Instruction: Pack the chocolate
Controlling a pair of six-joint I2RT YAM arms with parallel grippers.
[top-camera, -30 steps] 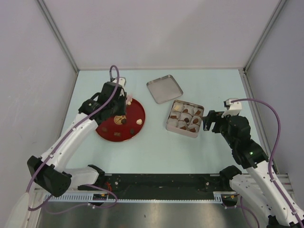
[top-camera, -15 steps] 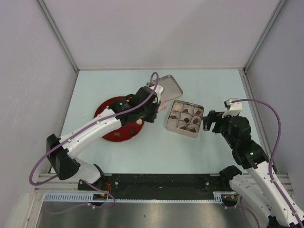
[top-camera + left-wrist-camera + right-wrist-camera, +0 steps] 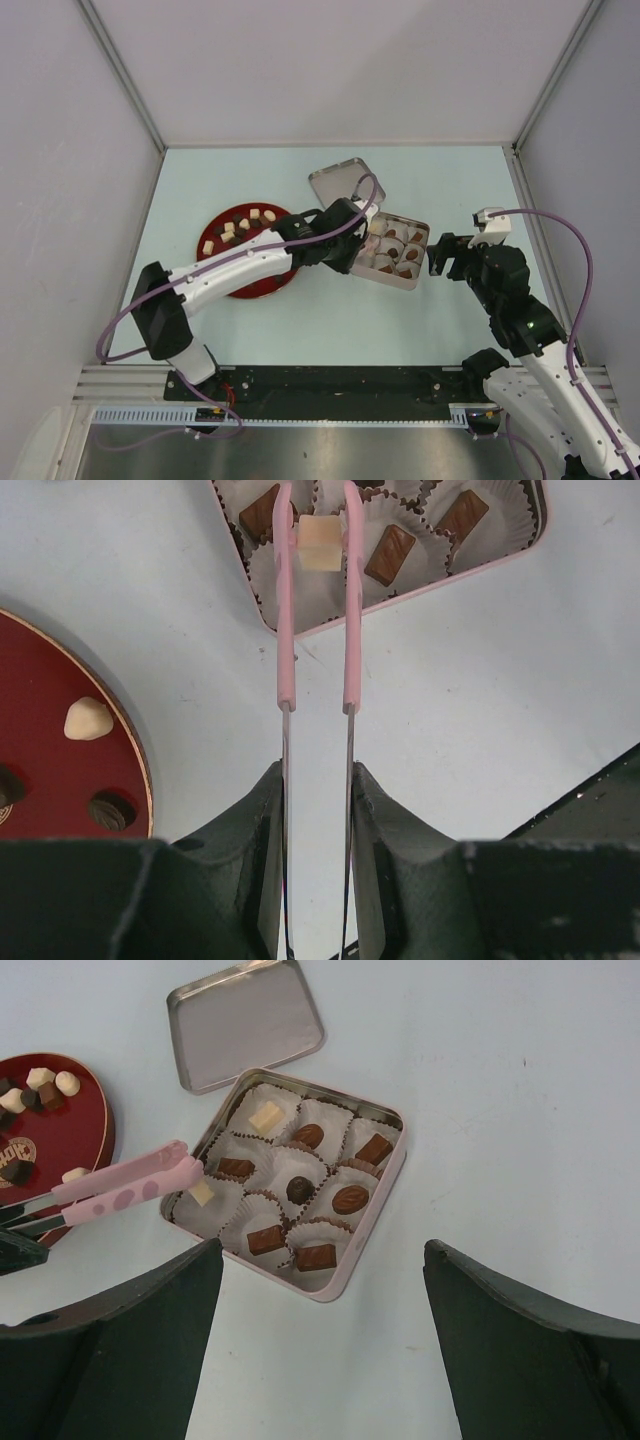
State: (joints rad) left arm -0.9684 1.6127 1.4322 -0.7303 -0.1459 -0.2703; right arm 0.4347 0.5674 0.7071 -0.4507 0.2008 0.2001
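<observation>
My left gripper is about to lower the cream-white chocolate into the tin's corner paper cup (image 3: 365,260) (image 3: 308,590), which is empty, and will then ease off the pink tongs.
My left gripper (image 3: 317,780) is shut on pink tongs (image 3: 285,630). The tongs pinch a cream-white chocolate (image 3: 320,542) just over a paper cup at the left side of the square metal tin (image 3: 450,577). Most of the tin's (image 3: 375,1230) cups hold a brown or white piece. Several more chocolates (image 3: 240,225) lie on the red plate (image 3: 225,280) to the left. On the tin's right, my right gripper (image 3: 440,255) stands open and holds nothing. From the right wrist view the tongs (image 3: 125,1185) reach in from the left with the white piece (image 3: 203,1193).
The tin's lid (image 3: 335,185) lies flat behind the tin, partly under my left arm's cable. Grey walls close the table at the back and on both sides.
My left arm has swung right from the red plate to the tin, carrying the tongs with the white piece. The right arm has stayed in place.
</observation>
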